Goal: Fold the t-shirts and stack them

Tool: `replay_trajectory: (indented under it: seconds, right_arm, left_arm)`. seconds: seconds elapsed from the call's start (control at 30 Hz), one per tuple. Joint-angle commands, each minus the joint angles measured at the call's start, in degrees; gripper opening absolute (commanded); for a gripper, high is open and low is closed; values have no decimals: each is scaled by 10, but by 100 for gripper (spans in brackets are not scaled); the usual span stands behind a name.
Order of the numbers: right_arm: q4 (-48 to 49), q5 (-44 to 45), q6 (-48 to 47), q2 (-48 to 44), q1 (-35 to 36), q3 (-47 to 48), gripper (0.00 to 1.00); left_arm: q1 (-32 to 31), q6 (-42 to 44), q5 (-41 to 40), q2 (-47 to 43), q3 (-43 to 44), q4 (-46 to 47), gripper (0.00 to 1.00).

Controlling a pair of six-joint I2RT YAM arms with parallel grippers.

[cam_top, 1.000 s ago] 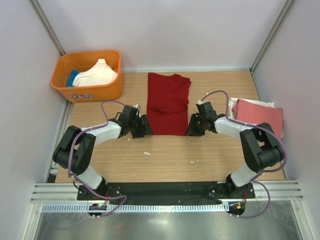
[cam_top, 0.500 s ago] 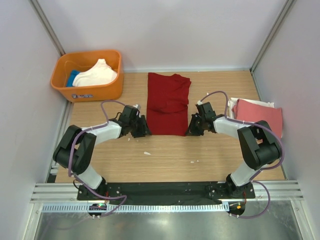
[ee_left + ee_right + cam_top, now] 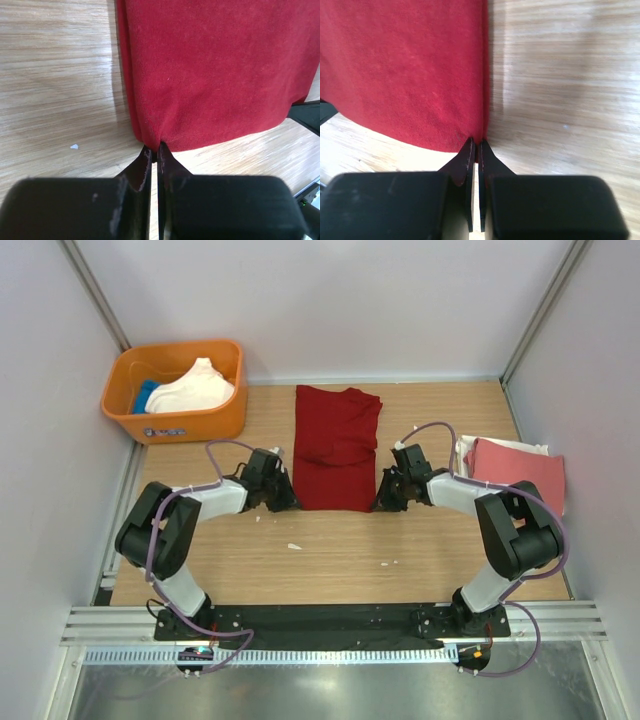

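My right gripper next lifts the red shirt's near corner, carries it outward and lowers it to release at the red shirt's far end (image 3: 362, 404). The shirt still lies lengthwise.
A dark red t-shirt (image 3: 336, 445) lies lengthwise in the middle of the table, its sides folded in. My left gripper (image 3: 291, 499) is shut on its near left corner; in the left wrist view the fingertips (image 3: 154, 148) pinch the cloth's (image 3: 215, 70) hem. On the near right corner my right gripper (image 3: 379, 502) is shut too, and the right wrist view has the tips (image 3: 476, 143) biting the red cloth's (image 3: 405, 70) edge. A salmon-pink t-shirt (image 3: 517, 471) lies folded on a white one (image 3: 468, 449) at the right. More t-shirts, cream (image 3: 195, 387) and blue (image 3: 146, 395), fill the tub.
The orange plastic tub (image 3: 180, 422) stands at the back left corner. White walls and metal posts close in the table on three sides. Small white scraps (image 3: 294, 546) lie on the wood in front of the red shirt.
Both grippers have closed on the near corners of the red shirt, the right one first, then the left. The left arm shifted slightly right toward the cloth.
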Motion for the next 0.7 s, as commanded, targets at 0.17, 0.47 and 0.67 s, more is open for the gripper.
replay_trajectory:
  seconds: [0.17,0.47,0.67]
  right_arm:
    - [-116,22,-18,-33,-1,151,1]
    - [-84,21,2,-126,-2,-9,1]
    - [-70,11,10,-173,-1,-96,1]
  left_arm:
    - [2,40,-24,-58,123,-135,0]
    - [-6,16,-10,-135,-6,-105,0]
    - [-44,-5,-23,-165,-89,-64,0]
